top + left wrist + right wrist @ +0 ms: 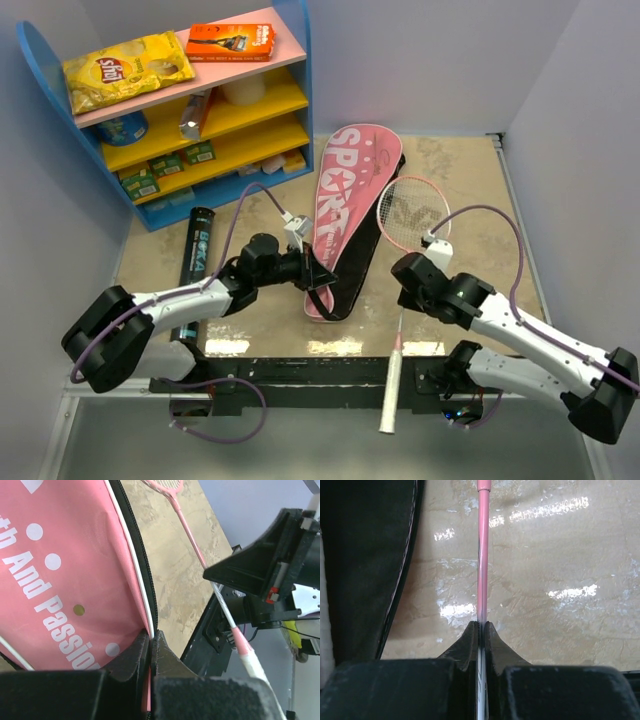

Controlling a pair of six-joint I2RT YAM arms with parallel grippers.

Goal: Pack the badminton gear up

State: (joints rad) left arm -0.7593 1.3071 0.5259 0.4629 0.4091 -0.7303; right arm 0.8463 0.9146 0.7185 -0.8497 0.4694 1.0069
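Next, my right gripper moves outward and toward the cover's open black side, feeding the racket in before releasing it, because the pink edge is held up.
The pink "SPORT" racket cover [345, 205] lies on the table's middle, its black-edged flap [350, 270] toward me. My left gripper [318, 270] is shut on the cover's zipped edge [150, 625]. The thin racket [403, 310] lies to the cover's right, head [412, 210] far, white handle [391, 395] over the near rail. My right gripper [405, 272] is shut on its pink shaft [482, 555]. The long black tube [198, 262] lies at the left. No shuttlecocks are in view.
A blue shelf unit [190, 100] stands at the back left with a yellow chip bag [125, 70], an orange box [230, 42] and small packets. Grey walls close the sides. A black rail [300, 365] runs along the near edge.
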